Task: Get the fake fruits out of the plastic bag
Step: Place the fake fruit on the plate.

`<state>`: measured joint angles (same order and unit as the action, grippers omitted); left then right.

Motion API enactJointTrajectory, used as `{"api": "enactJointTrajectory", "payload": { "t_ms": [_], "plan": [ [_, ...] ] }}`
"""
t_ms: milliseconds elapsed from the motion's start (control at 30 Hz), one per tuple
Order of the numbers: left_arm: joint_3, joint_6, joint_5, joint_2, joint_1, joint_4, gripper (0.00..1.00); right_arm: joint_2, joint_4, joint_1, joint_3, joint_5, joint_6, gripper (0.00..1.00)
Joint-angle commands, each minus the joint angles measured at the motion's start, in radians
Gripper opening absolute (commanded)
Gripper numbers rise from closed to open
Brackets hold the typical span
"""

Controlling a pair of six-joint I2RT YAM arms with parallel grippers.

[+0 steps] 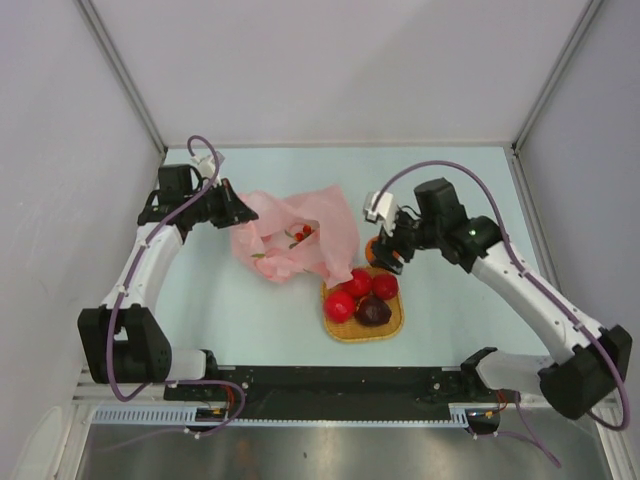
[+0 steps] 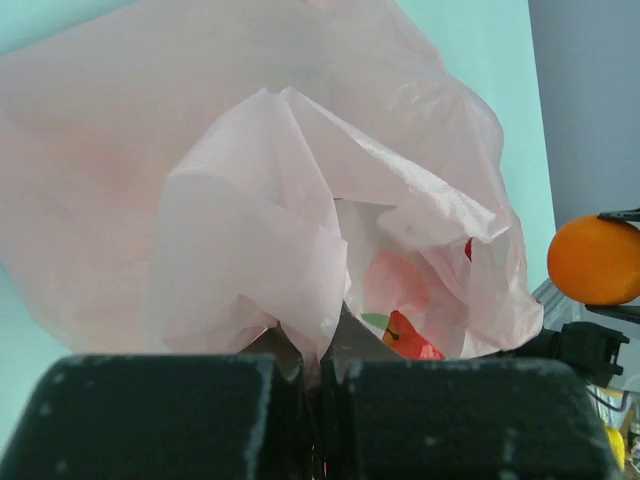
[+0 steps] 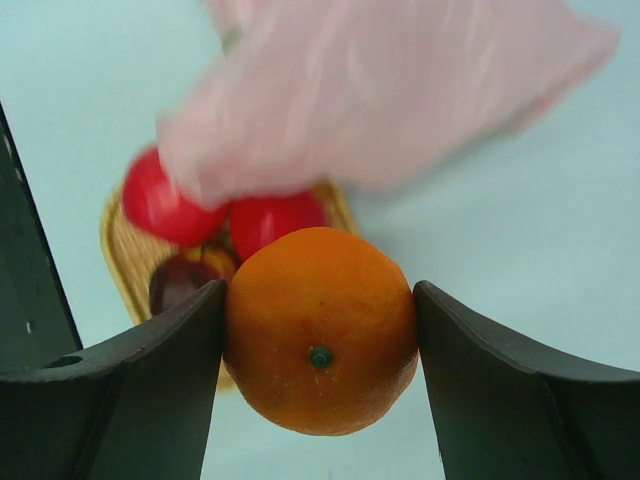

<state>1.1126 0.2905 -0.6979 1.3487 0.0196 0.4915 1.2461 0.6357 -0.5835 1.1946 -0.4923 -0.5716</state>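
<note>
My right gripper draws back, lowers and releases the orange fruit (image 3: 320, 330) on the mat's bare edge beside the dark purple fruit next. That edge lies below and back.
The pink plastic bag (image 1: 290, 235) lies crumpled left of centre. My left gripper (image 1: 232, 210) is shut on a fold of its left edge (image 2: 300, 330), and the film fills the left wrist view. Red and green shapes (image 2: 405, 338) show through the film; I cannot tell whether they are fruit or print. My right gripper (image 1: 386, 252) is shut on the orange fruit (image 3: 320, 330), both fingers (image 3: 170, 345) pressed to its sides, just above the mat's far edge. Three red fruits (image 1: 358, 284) and a dark purple one (image 1: 374, 311) rest on the woven mat (image 1: 392, 325).
The bag's right flap (image 3: 390, 90) hangs over the mat's far-left corner, close to the held orange fruit (image 2: 597, 260). White walls enclose the table on the left, back and right. The arm bases sit on a black rail (image 1: 330, 385) at the near edge.
</note>
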Motion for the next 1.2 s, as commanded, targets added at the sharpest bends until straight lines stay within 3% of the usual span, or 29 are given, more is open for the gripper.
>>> {"api": "enactJointTrajectory", "payload": {
  "t_ms": [0, 100, 333, 900, 1167],
  "plan": [
    [0.052, -0.040, 0.038, 0.000, -0.004, -0.002, 0.00, -0.138, 0.197, 0.072, -0.108, -0.005, -0.138, 0.56],
    [0.056, -0.054, 0.058, 0.003, -0.004, -0.001, 0.00, -0.192, 0.266, 0.086, -0.197, -0.020, -0.183, 0.56],
    [0.058, -0.063, 0.052, 0.013, -0.004, 0.035, 0.00, -0.238, 0.249, 0.088, -0.374, -0.003, -0.195, 0.56],
    [0.036, -0.071, 0.061, 0.007, -0.004, 0.038, 0.00, -0.053, -0.016, 0.013, -0.432, 0.004, -0.117, 0.57],
    [0.020, -0.065, 0.055, 0.009, -0.004, 0.032, 0.00, -0.022, -0.034, -0.035, -0.437, 0.024, -0.112, 0.60]
  ]
}}
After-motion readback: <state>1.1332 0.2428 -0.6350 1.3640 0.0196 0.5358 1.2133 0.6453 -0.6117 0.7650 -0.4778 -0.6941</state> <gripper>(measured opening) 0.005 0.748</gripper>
